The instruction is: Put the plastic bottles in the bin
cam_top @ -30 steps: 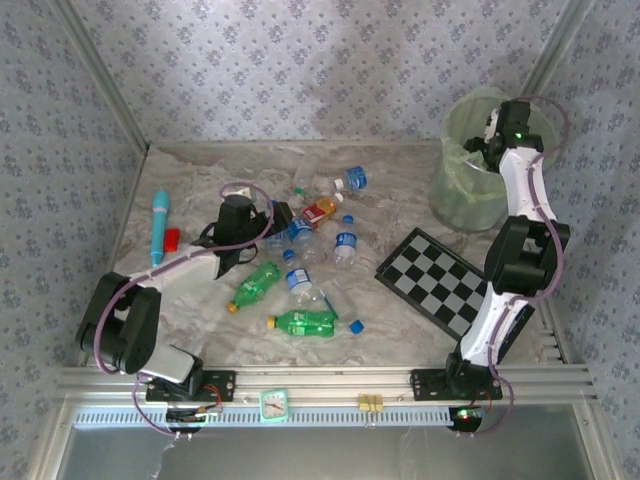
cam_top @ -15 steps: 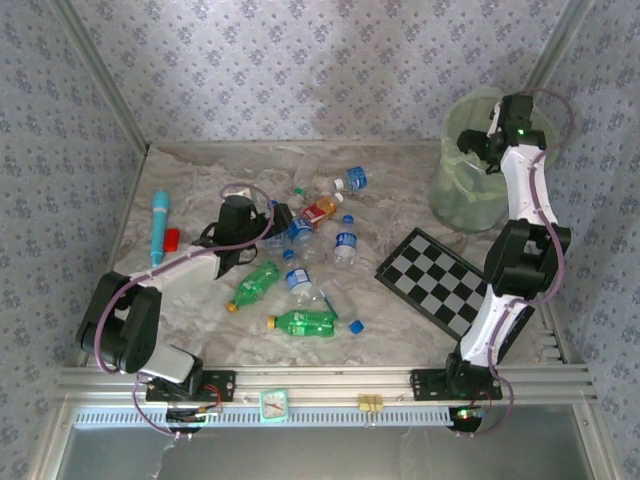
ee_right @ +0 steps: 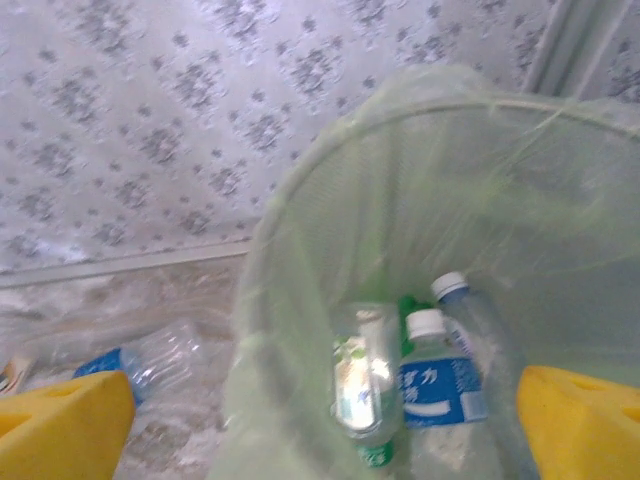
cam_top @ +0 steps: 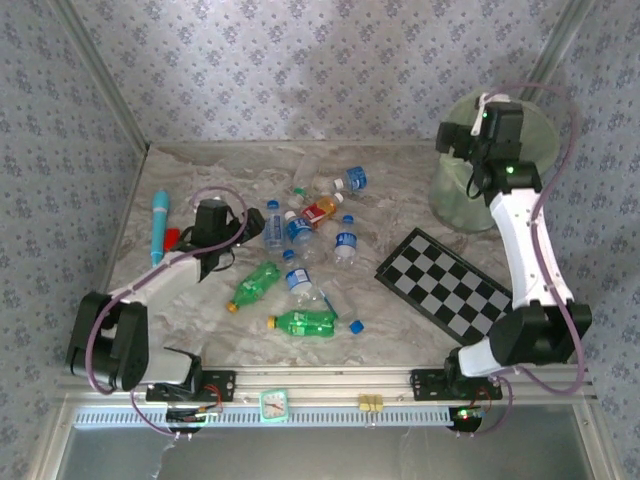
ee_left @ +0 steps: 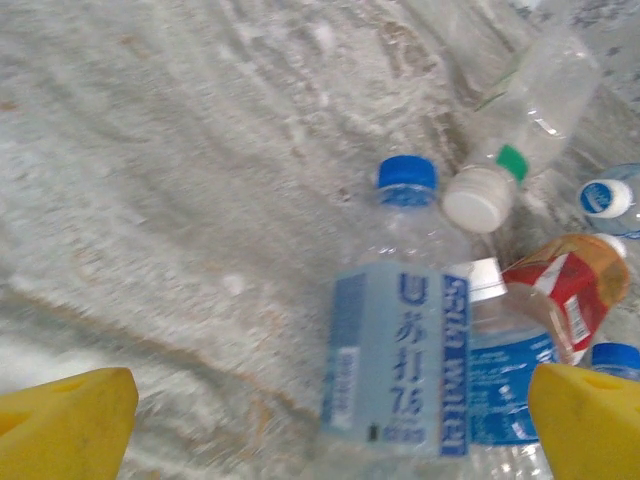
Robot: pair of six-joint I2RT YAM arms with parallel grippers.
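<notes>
My left gripper draws back and lowers onto the bottle's middle next, since the slanting green bottle [cam_top: 256, 285] lies below the gripper and back from it.
Several plastic bottles lie in the middle of the table: clear ones with blue labels [cam_top: 345, 245], two green ones [cam_top: 257, 283] and a red-orange labelled one [cam_top: 320, 210]. My left gripper [cam_top: 248, 224] is open just left of this pile. In the left wrist view a clear blue-labelled bottle [ee_left: 400, 350] lies between and ahead of the left gripper [ee_left: 325, 430]; its yellow fingertips [ee_left: 65, 420] do not touch it. My right gripper [cam_top: 458, 140] hangs open over the pale-green bin [cam_top: 455, 200]. Under the right gripper [ee_right: 320, 430], three bottles [ee_right: 440, 380] show at the bottom of the bin [ee_right: 300, 250].
A black-and-white checkerboard [cam_top: 445, 280] lies between the bottle pile and the bin. A turquoise pen-like tube [cam_top: 159, 225] and a small red object [cam_top: 172, 238] lie at the left. A clear bottle with a blue cap [cam_top: 356, 326] lies by the nearest green bottle. Patterned walls close in three sides.
My right gripper has opened and risen, shifting left above the bin's rim. My left arm has drawn back to the left, a little away from the bottle pile.
</notes>
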